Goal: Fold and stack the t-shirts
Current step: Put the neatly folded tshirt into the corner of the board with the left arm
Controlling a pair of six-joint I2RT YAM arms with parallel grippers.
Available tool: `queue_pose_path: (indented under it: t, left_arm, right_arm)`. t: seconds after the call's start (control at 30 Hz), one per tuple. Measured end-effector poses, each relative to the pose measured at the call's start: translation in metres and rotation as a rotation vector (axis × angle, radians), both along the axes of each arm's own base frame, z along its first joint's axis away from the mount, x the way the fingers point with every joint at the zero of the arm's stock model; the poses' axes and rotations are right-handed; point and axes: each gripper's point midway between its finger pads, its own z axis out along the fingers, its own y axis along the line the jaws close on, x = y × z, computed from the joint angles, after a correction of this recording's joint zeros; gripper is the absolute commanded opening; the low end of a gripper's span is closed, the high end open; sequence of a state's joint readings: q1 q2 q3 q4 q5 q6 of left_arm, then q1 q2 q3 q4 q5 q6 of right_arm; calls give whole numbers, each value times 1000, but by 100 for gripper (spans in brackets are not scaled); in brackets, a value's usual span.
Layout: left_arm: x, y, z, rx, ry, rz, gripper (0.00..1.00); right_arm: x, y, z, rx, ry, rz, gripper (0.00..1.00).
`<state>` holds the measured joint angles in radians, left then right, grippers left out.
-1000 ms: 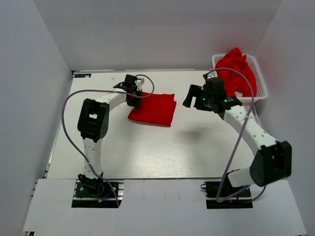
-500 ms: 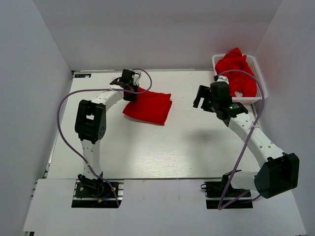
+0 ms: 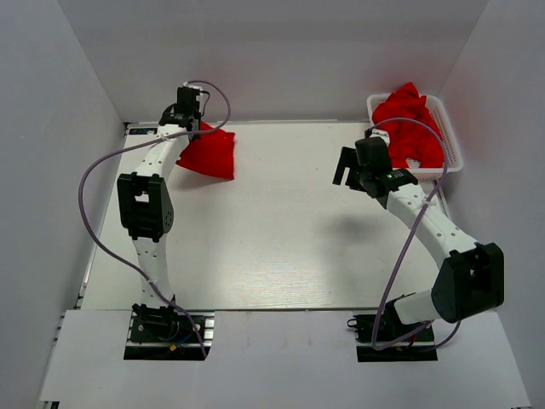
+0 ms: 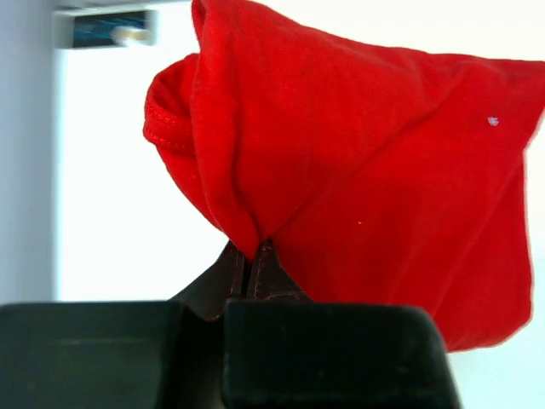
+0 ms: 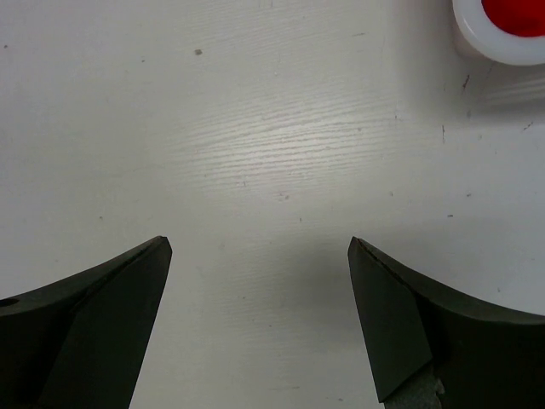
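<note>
My left gripper should go left in the top view and down, and release the folded t-shirt at the table's bare corner by the blue label (image 3: 135,144).
A folded red t-shirt (image 3: 209,153) is held up at the far left of the table. My left gripper (image 3: 189,115) is shut on its far left edge; in the left wrist view the cloth (image 4: 358,162) bunches out from the closed jaws of the gripper (image 4: 247,256). More red t-shirts (image 3: 409,123) are heaped in a white basket (image 3: 451,162) at the far right. My right gripper (image 3: 347,166) is open and empty, above bare table left of the basket, and it shows in the right wrist view (image 5: 255,247).
White walls close in the table on three sides. The basket's rim (image 5: 502,38) shows at the top right of the right wrist view. A small blue label (image 4: 106,30) sits at the table's far left corner.
My left gripper has lifted the folded red t-shirt from the table's middle to the far left corner. My right gripper has swung slightly but stays open near the basket.
</note>
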<state>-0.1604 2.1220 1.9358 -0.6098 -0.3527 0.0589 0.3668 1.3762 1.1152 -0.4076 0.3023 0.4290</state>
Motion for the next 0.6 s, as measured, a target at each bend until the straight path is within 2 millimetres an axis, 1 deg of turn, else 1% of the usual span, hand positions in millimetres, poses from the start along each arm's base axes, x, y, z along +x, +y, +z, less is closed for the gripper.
queue_pose_path:
  t: [0.07, 0.13, 0.23, 0.4, 0.47, 0.6]
  left_arm:
    - [11, 27, 8, 41, -22, 56, 0]
    - [20, 49, 9, 68, -34, 93, 0]
    - [29, 81, -1, 105, -32, 119, 0]
    - [40, 114, -25, 140, -15, 118, 0]
    - [48, 123, -34, 159, -9, 115, 0]
    - [62, 137, -47, 187, -10, 100, 0]
  right_arm:
    - [8, 2, 1, -6, 5, -1, 90]
    - [15, 5, 4, -5, 0, 1, 90]
    - [24, 10, 9, 1, -7, 8, 90]
    - [34, 17, 13, 12, -11, 24, 90]
    - [36, 18, 14, 14, -12, 28, 90]
    - [37, 19, 16, 18, -15, 33, 90]
